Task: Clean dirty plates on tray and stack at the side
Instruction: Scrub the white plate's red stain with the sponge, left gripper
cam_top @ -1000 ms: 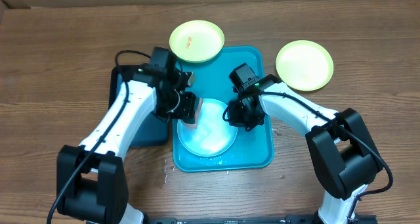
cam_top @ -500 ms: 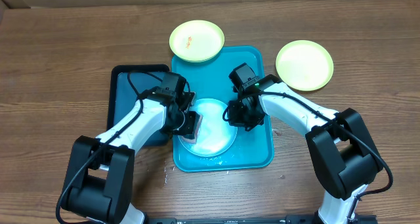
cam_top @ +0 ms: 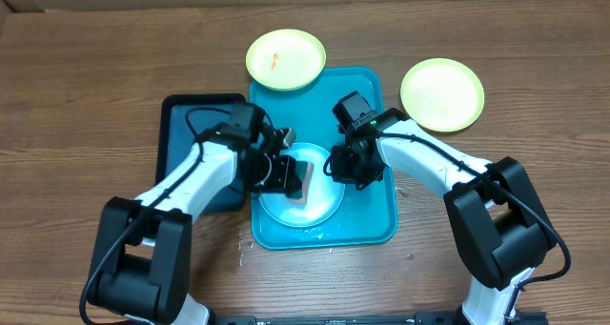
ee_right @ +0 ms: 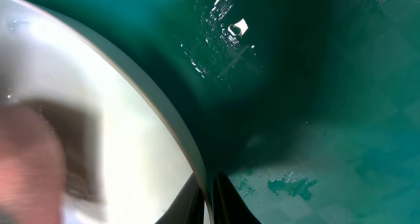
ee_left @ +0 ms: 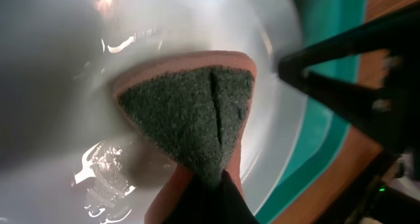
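The navy tray's near end (cam_top: pixel 220 199) is to the left of my left gripper in the overhead view. My left gripper will next swing up, across and down to release the sponge in it.
The light blue plate (cam_top: pixel 310 199) lies wet in the teal tray (cam_top: pixel 372 215). My left gripper (cam_top: pixel 297 179) is shut on an orange sponge (ee_left: pixel 190 109), whose green scouring face is turned up, on the plate (ee_left: pixel 52 86) near its middle. My right gripper (cam_top: pixel 341 168) is shut on the blue plate's right rim (ee_right: pixel 197 152), one finger on each side of the edge. One pale yellow plate with a small orange smear (cam_top: pixel 286 58) rests at the tray's far left corner. Another yellow plate (cam_top: pixel 441 94) lies on the table to the right.
A dark navy tray (cam_top: pixel 186 134) sits left of the teal one, under my left arm. Water drops lie on the teal tray floor (ee_right: pixel 289 184). Bare wooden table (cam_top: pixel 76 106) surrounds everything.
My left gripper has slid the sponge rightward across the blue plate, from its left rim to near the middle. The right gripper has held still on the rim.
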